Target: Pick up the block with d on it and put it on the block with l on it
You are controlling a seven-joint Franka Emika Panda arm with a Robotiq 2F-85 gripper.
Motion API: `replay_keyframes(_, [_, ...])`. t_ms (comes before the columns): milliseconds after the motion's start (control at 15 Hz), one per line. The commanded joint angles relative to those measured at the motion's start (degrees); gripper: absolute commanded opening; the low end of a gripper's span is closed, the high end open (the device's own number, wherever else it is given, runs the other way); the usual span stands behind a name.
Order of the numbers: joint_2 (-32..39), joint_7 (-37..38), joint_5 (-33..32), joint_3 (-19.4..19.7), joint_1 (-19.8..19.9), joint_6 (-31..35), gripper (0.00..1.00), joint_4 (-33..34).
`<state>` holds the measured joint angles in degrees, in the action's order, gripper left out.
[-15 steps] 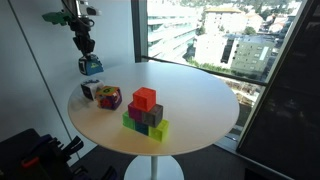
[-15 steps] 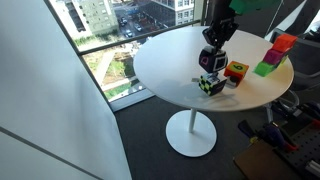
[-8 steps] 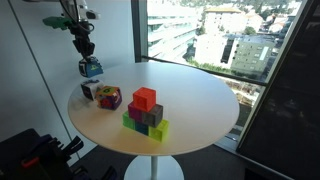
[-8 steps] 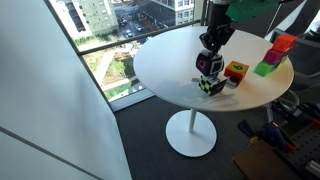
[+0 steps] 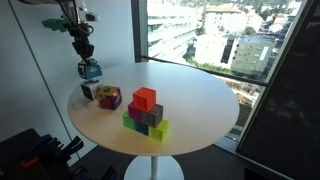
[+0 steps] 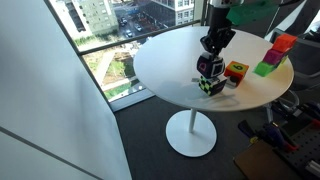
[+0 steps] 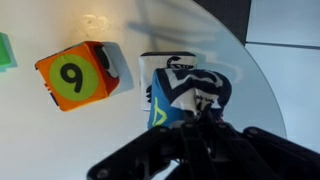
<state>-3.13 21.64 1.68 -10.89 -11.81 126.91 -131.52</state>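
Note:
I should lower my gripper next and release the blue-teal cube on the whitish cube's top (image 5: 89,86) (image 7: 154,68) just below. The held cube is hovering above it.
My gripper (image 5: 85,52) is shut on the block with d on it (image 5: 90,68), a blue-teal cube. It holds the cube just above the block with l on it (image 5: 90,91), a whitish cube with dark edges near the table's edge. Both exterior views show this, with the gripper (image 6: 213,45), the held cube (image 6: 209,66) and the whitish cube (image 6: 210,86) directly under it. In the wrist view the held cube (image 7: 162,100) sits between my fingers (image 7: 185,120). It hides most of the cube below.
An orange-and-purple cube (image 5: 109,97) (image 6: 235,72) stands next to the whitish cube; the wrist view shows its orange face with a 9 (image 7: 80,75). A stack of coloured cubes (image 5: 145,111) (image 6: 275,55) stands mid-table. The round white table's (image 5: 200,110) edge is close.
My gripper has come down a little with the blue-teal cube, closer to the whitish cube beneath it. The other cubes have not moved.

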Motion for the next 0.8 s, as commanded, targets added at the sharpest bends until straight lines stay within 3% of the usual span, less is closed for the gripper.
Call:
replay_keyframes(0, [-1.1,-0.1,0.5,-0.3,0.4,1.0,0.05,-1.5])
replay_keyframes(733, [-1.0,0.4,-0.6,-0.1,0.7,2.5,0.05,-3.5])
